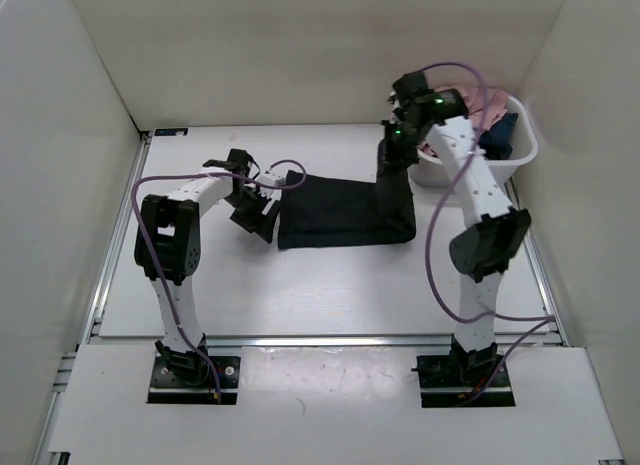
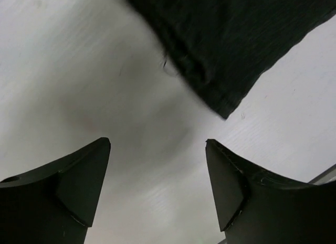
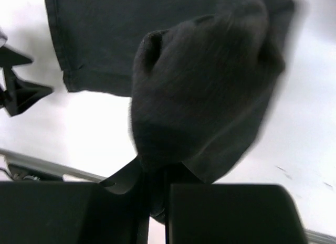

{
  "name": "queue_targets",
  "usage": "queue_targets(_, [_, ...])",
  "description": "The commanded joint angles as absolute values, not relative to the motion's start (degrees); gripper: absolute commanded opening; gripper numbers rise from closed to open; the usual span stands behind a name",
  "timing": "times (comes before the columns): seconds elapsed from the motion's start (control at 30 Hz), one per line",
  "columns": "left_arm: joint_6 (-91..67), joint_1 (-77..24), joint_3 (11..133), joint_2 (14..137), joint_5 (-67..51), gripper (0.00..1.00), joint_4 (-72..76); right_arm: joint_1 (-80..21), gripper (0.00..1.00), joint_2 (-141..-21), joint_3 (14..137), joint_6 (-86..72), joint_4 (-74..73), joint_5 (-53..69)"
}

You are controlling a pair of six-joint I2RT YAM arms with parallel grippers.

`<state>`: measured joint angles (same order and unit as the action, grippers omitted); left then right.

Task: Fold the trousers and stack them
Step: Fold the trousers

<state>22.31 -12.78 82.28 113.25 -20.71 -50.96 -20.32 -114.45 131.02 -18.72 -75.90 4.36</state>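
Note:
The robot's right gripper should swing across the trousers and release the lifted fabric over their flat end, as that end is to the gripper's left in the top view.
The black trousers lie folded on the table in the middle of the top view. Their right end is lifted up by my right gripper, which is shut on the fabric; in the right wrist view the cloth hangs bunched from the closed jaws. My left gripper is open and empty, low over the table just left of the trousers' left edge. In the left wrist view a corner of the trousers lies beyond the open fingers.
A white tub stands at the back right, holding a pink garment and a small dark blue garment. White walls enclose the table on three sides. The right arm reaches over the table beside the tub.

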Motion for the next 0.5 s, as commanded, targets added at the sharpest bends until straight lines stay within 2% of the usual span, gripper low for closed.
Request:
queue_targets(0.0, [22.85,-13.10,86.13,114.86,-28.82,0.85,-49.22,-23.81,0.00,-119.78,136.48,-23.81,-78.34,8.59])
queue_targets(0.03, [22.85,-13.10,86.65,115.57,-28.83,0.85,-49.22,-24.43,0.00,-120.32,137.10,-24.69,-76.22,10.01])
queue_targets(0.2, [22.85,-13.62,88.95,120.40,-26.64,0.69,-48.60,-30.31,0.00,-118.83,133.86,-28.21,-53.23,17.13])
queue_targets(0.27, [23.37,-13.62,88.95,120.93,-26.63,0.65,-48.60,-31.72,0.00,-120.13,133.86,-31.35,-48.45,19.76])
queue_targets(0.33, [23.38,-13.62,88.33,121.46,-26.63,0.65,-47.90,-32.25,0.00,-121.81,134.47,-34.09,-43.80,25.03])
queue_targets(0.47, [23.38,-13.62,88.33,121.99,-26.63,0.65,-46.76,-34.36,0.00,-127.78,135.53,-36.39,-43.86,27.33])
